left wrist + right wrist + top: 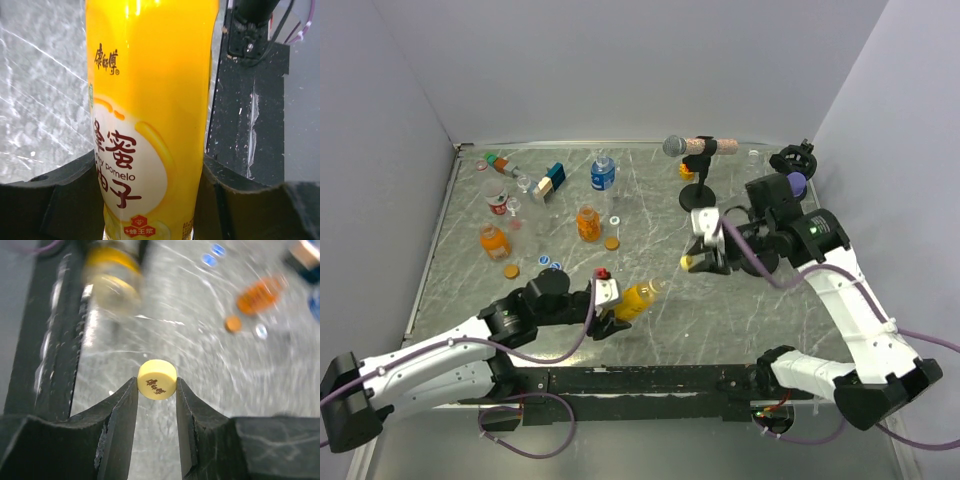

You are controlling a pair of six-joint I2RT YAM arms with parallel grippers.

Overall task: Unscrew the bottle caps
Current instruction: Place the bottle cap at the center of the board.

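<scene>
My right gripper moves down to the left in the top view next, onto bare table (pixel 631 250) (pixel 222 344) beside the nearest orange cap, since the yellow cap is off its bottle.
My left gripper (pixel 613 309) is shut on the body of a tall yellow bottle (pixel 639 296), held tilted above the table with its open neck pointing right. In the left wrist view the yellow bottle (pixel 150 100) fills the frame between the black fingers (pixel 70 197). My right gripper (pixel 691 262) is to the right of the neck, apart from it, and shut on a yellow cap (pixel 157 379). The cap sits pinched at the fingertips of the right gripper (pixel 157 386). The capless yellow bottle (pixel 114 277) shows blurred at upper left there.
Two squat orange bottles (pixel 587 222) (pixel 493 241) and a clear blue-label bottle (pixel 603 174) stand at the back left. Loose orange caps (pixel 612 243), blue caps (pixel 545 262) and a white cap (pixel 616 217) lie around them. A microphone on a stand (pixel 692 147) is at the back centre; toy blocks (pixel 548 183) lie far left.
</scene>
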